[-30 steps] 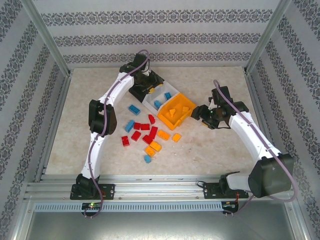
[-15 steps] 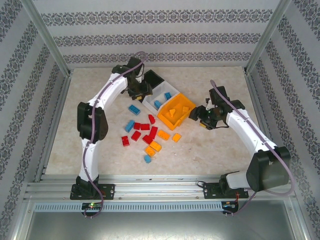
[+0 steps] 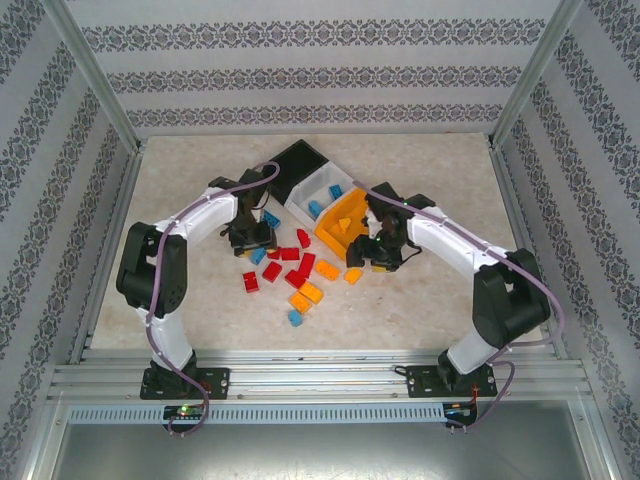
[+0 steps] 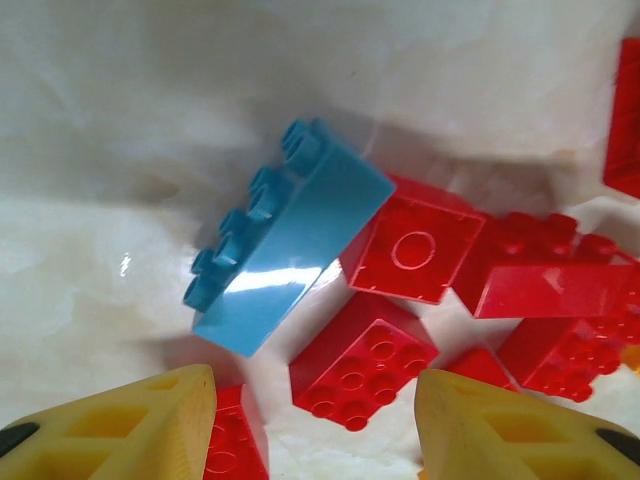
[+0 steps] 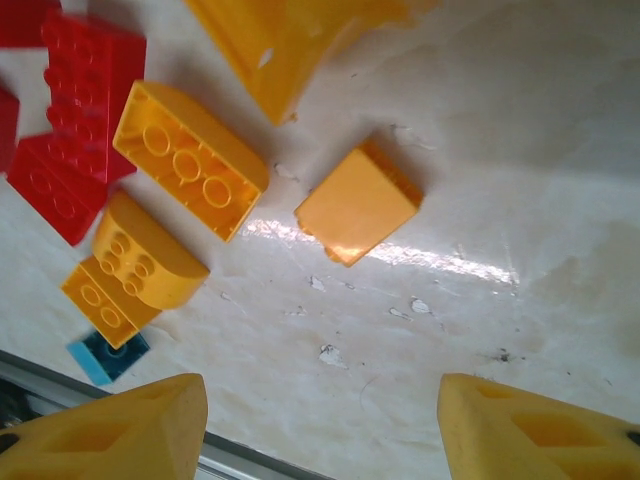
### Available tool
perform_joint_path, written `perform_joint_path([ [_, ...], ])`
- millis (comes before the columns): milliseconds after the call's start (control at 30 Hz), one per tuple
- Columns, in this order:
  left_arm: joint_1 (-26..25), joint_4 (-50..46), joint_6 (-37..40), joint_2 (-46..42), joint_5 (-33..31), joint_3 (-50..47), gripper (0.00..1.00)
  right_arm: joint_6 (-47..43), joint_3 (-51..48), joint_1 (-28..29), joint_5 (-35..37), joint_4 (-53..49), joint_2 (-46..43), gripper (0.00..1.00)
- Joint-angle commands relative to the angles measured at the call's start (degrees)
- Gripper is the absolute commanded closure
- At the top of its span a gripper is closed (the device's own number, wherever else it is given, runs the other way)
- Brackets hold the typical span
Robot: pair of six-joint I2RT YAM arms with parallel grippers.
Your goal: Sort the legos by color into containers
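Note:
I should pull my left gripper back and move it down onto the separate red brick (image 3: 250,282), because that brick is below the gripper's open fingers and closer to my base.
The legos lie in a loose pile (image 3: 297,268) of red, light blue and orange bricks in front of the containers: a black bin (image 3: 300,160), a white bin (image 3: 322,186) and an orange-yellow bin (image 3: 340,240). My left gripper (image 3: 250,243) hovers open over the pile's left side. In the left wrist view a red brick (image 4: 362,372) lies just ahead of the gripper (image 4: 315,440), with a blue brick (image 4: 285,240) beyond. My right gripper (image 3: 368,258) is open above bare table, and in its wrist view a small orange brick (image 5: 357,205) lies ahead of the gripper (image 5: 320,430).
The white bin holds blue bricks (image 3: 315,208) and the orange-yellow bin holds orange pieces (image 3: 350,222). Left of the small brick lie a larger orange brick (image 5: 190,160) and a rounded orange one (image 5: 150,262). A metal rail (image 3: 320,375) runs along the table's near edge.
My left arm has swung from the black bin down to the pile's left side. My right arm has moved left, from the table's right side to just in front of the orange-yellow bin.

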Motion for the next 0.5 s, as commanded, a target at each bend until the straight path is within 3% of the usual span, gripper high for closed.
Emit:
perform_joint_path([
  [0, -0.46, 2.47, -0.19, -2.74, -1.35, -0.97, 0.45, -3.74, 2.59, 2.15, 3.24, -2.42, 2.42, 0.36],
  [300, -0.4, 2.79, -0.14, -4.73, -1.68, -6.21, 0.44, -4.98, 4.0, 5.16, 4.32, -3.05, 5.16, 0.36],
  [467, -0.47, -0.2, -5.74, -7.94, -4.44, -11.3, 0.44, -5.11, 3.47, 5.16, 4.32, -2.98, 5.07, 0.36],
])
